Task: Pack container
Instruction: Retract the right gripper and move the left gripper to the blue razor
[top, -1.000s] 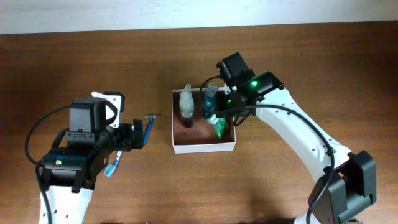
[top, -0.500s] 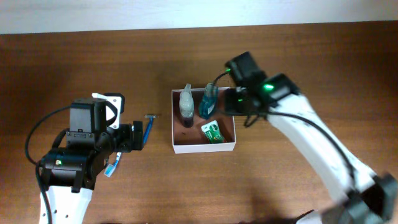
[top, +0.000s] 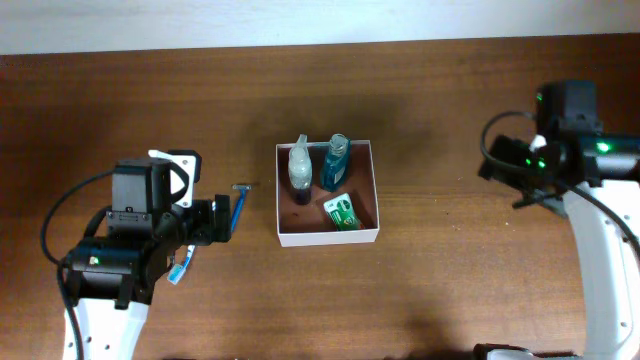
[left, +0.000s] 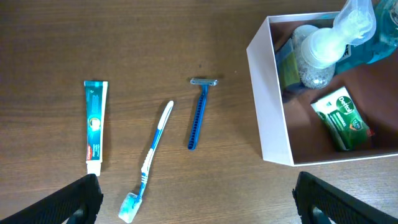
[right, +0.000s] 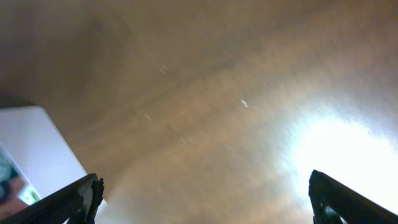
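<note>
My left gripper should next go down toward the container and onto the blue razor's handle (top: 237, 213) (left: 198, 114), because the razor is below it and to its right in the overhead view.
The container (top: 279, 200) stands mid-table, white-walled and reddish-brown inside. It holds a clear pump bottle (top: 300, 168), a blue bottle (top: 334, 163) and a green packet (top: 342, 213). The left wrist view shows the container (left: 270, 106) at the right. To its left a blue razor (left: 198, 115), a toothbrush (left: 151, 155) and a toothpaste tube (left: 95, 126) lie on the wood. My left gripper (left: 199, 214) hangs open above them, holding nothing. My right gripper (top: 497, 172) is open and empty, well to the right of the box. Its own view (right: 205, 211) is blurred.
The dark wooden table (top: 450, 280) runs to a pale strip along the far edge. In the overhead view the razor (top: 240, 200) and toothbrush (top: 180, 268) partly show beside my left arm. A white corner of the container (right: 37, 149) shows at the left of the right wrist view.
My right gripper has opened, left the green packet lying in the container and swung far to the right. The left arm has not moved.
</note>
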